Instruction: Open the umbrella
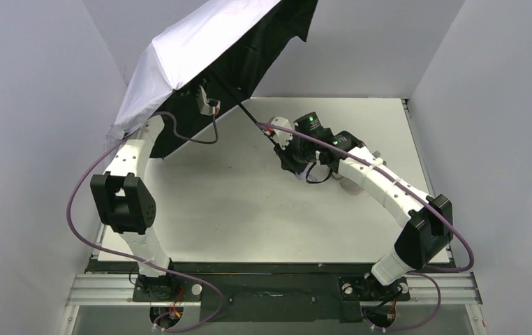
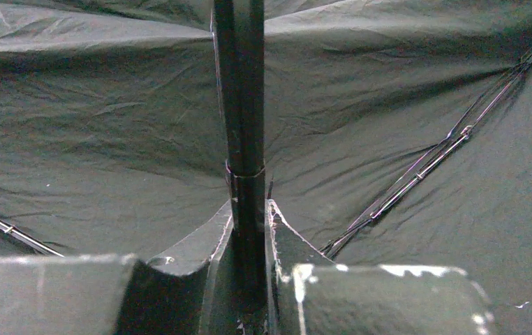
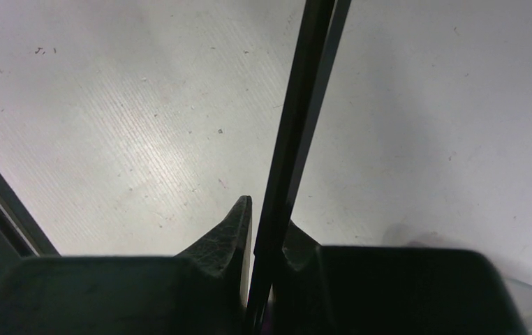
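Next, my left gripper will draw slightly back and open to release the thick upper part of the umbrella's stem, since the canopy is spread and my right gripper holds lower.
The umbrella (image 1: 200, 49) is spread open at the back left and tilted, pale fabric on top and black underside (image 2: 109, 125) facing the table. Its thin black shaft (image 1: 253, 117) slants down to the right. My left gripper (image 2: 250, 209) is under the canopy, shut on the thick upper part of the shaft (image 2: 239, 105). It is mostly hidden in the top view. My right gripper (image 1: 277, 136) is shut on the thin lower part of the shaft (image 3: 298, 125), which runs between its fingers (image 3: 228, 237). The handle is hidden.
The white table (image 1: 249, 209) lies under both arms, boxed in by grey walls (image 1: 33, 105) on the left, back and right. A small pale object (image 1: 352, 185) peeks out beneath the right forearm. Purple cables (image 1: 82, 181) loop beside the arms.
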Robot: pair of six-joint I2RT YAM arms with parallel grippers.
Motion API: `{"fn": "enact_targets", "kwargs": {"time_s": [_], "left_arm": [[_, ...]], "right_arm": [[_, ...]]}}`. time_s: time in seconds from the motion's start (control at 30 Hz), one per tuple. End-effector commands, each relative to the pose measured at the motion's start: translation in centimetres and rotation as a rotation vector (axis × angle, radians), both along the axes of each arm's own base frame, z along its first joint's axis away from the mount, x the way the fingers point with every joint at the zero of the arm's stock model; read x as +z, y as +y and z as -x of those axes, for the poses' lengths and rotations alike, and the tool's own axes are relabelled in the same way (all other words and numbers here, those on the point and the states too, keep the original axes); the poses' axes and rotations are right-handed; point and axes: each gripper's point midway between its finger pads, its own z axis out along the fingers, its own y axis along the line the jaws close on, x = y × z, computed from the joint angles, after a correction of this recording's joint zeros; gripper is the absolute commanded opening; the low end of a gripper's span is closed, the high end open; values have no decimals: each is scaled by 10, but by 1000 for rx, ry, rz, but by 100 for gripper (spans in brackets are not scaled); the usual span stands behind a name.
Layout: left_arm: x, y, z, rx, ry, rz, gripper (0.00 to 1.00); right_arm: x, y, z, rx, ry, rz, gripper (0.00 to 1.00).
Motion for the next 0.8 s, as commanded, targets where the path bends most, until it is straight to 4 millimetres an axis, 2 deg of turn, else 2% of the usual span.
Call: {"fn": "enact_targets", "kwargs": {"time_s": [0.0,0.13,0.17,0.23,0.3,0.37,0.4,0.43,0.47,0.5,0.53,0.57,0.6,0.63,0.67,0.77], "left_arm": [[135,306,41,992,-497,-39,1],[115,226,35,779,-442,-13,1],[113,201,34,725,-437,3,1],[101,165,35,639,-413,11,2],[88,138,35,575,-393,15,8],[74,115,35,522,-371,23,21],[73,107,37,501,-368,27,30],[67,96,37,478,-350,39,34],[67,91,40,464,-344,47,43],[60,83,40,445,-316,58,45],[61,78,44,430,-306,75,51],[52,71,46,412,-284,81,55],[54,65,52,393,-282,97,63],[43,58,53,373,-257,99,70],[44,52,60,355,-250,116,73],[30,35,81,289,-189,147,85]], "right_arm": [[-17,-101,171,341,517,349,0],[1,-73,151,331,474,238,0],[6,-67,150,327,479,208,0],[17,-54,143,328,460,156,0],[29,-43,135,325,431,107,0],[36,-35,129,317,408,65,0],[40,-33,129,307,408,42,0],[42,-30,125,300,391,20,0],[46,-28,124,278,393,-8,0],[47,-23,118,265,372,-35,0],[52,-21,116,230,373,-67,0],[52,-15,107,213,344,-100,0],[57,-12,105,172,346,-136,0],[57,-5,97,160,315,-171,0],[61,-2,97,137,317,-205,0],[61,13,87,123,284,-273,0]]}}
